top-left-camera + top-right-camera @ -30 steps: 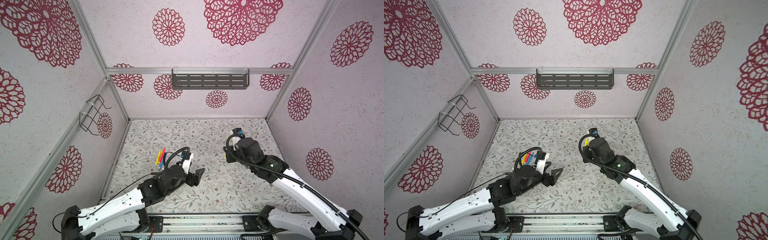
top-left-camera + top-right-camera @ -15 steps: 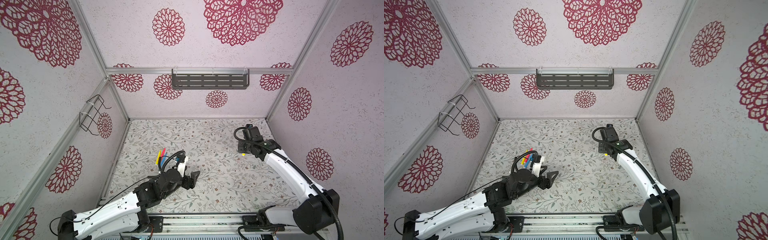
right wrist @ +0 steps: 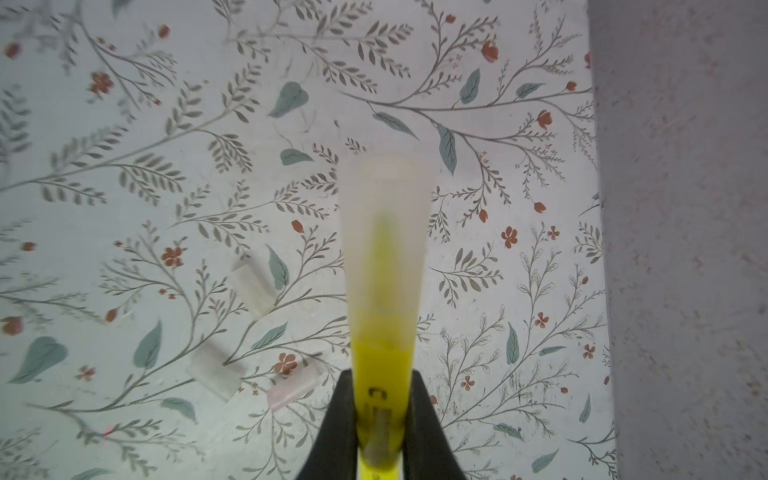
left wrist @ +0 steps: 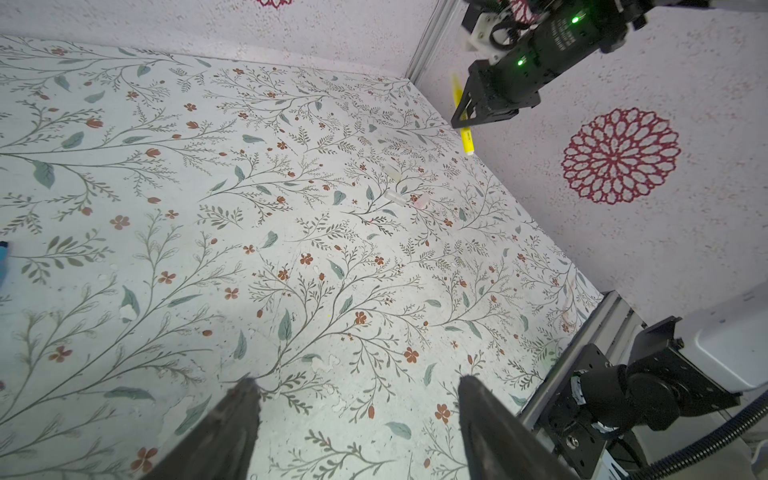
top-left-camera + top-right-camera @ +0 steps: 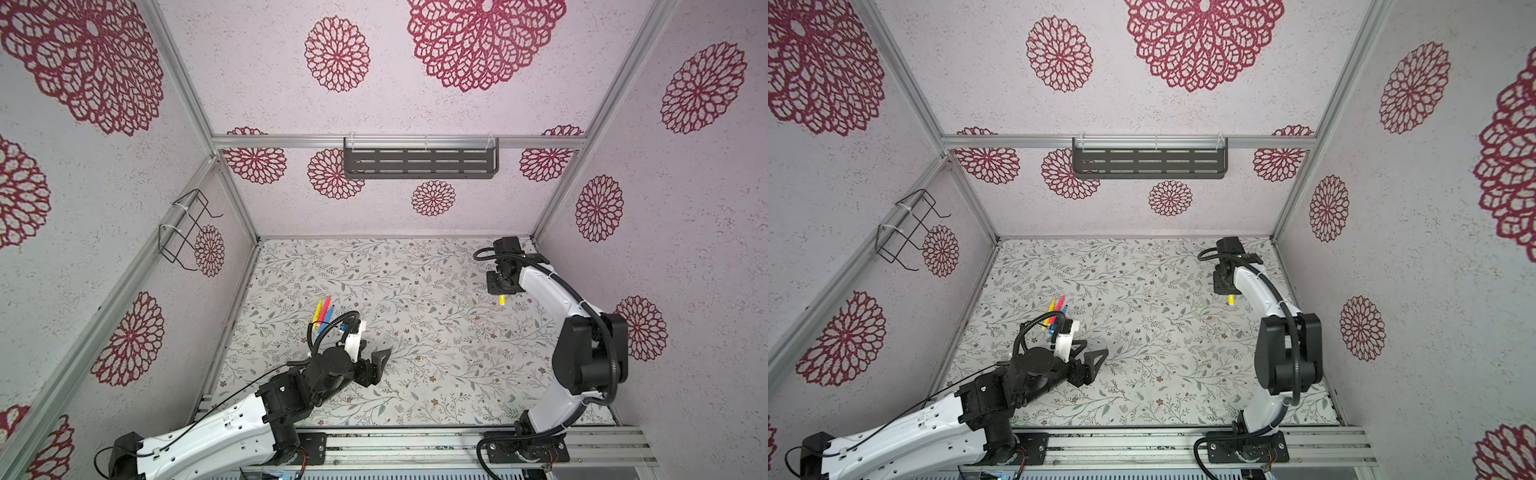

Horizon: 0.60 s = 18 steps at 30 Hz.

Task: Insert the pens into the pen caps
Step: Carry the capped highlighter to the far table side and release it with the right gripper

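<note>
The yellow pen point(image 5: 502, 299) already has its tip inside a cap, so it goes down to the clear tabletop beside the loose pen caps next, and my right gripper releases it.
My right gripper point(image 3: 382, 378) is shut on a yellow pen point(image 3: 382, 357) whose tip sits inside a translucent cap point(image 3: 384, 232). In both top views that pen point(image 5: 502, 299) point(image 5: 1230, 299) hangs above the table's far right. Three loose pen caps point(image 3: 253, 286) point(image 3: 214, 370) point(image 3: 295, 384) lie on the table below it; the left wrist view shows them too point(image 4: 395, 197). A bundle of yellow, red and blue pens point(image 5: 324, 311) point(image 5: 1057, 309) lies at the left. Just in front of them my left gripper point(image 5: 372, 353) point(image 4: 357, 380) is open with nothing between its fingers.
The right wall point(image 3: 685, 249) stands close beside the held pen. A dark slotted shelf point(image 5: 419, 163) hangs on the back wall and a wire basket point(image 5: 185, 228) on the left wall. A metal rail point(image 5: 415, 444) runs along the table's front edge.
My right arm has swung from the middle to the far right with the yellow pen in its grip. The left arm has drawn back slightly towards the front.
</note>
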### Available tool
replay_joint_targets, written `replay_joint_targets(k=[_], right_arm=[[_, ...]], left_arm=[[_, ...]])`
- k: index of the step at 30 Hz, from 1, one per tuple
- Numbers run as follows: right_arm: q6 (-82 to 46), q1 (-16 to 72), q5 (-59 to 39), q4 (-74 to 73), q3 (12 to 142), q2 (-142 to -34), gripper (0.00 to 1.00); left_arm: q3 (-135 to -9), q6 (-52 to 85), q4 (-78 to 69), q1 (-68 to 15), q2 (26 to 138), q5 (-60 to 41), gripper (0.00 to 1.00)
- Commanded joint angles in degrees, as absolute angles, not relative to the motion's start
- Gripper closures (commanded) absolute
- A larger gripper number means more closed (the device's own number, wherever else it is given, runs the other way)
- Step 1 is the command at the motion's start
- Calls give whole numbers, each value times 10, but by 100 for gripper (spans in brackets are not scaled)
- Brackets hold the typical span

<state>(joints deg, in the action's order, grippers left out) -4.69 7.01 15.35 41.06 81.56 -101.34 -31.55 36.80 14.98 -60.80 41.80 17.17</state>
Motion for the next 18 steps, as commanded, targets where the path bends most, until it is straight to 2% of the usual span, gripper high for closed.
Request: replay_joint_targets(k=[1,5,18], right_arm=[[-8,49,135,434,851,-1046,100],[-12,46,137,473,892,-1098,100],[4,41,167,415,892,-1165,100]], left_arm=[[-301,381,148,-612,396,169,23],[-287,383,138,-613,381,169,23],[-281,391,127,-615,386,165,23]])
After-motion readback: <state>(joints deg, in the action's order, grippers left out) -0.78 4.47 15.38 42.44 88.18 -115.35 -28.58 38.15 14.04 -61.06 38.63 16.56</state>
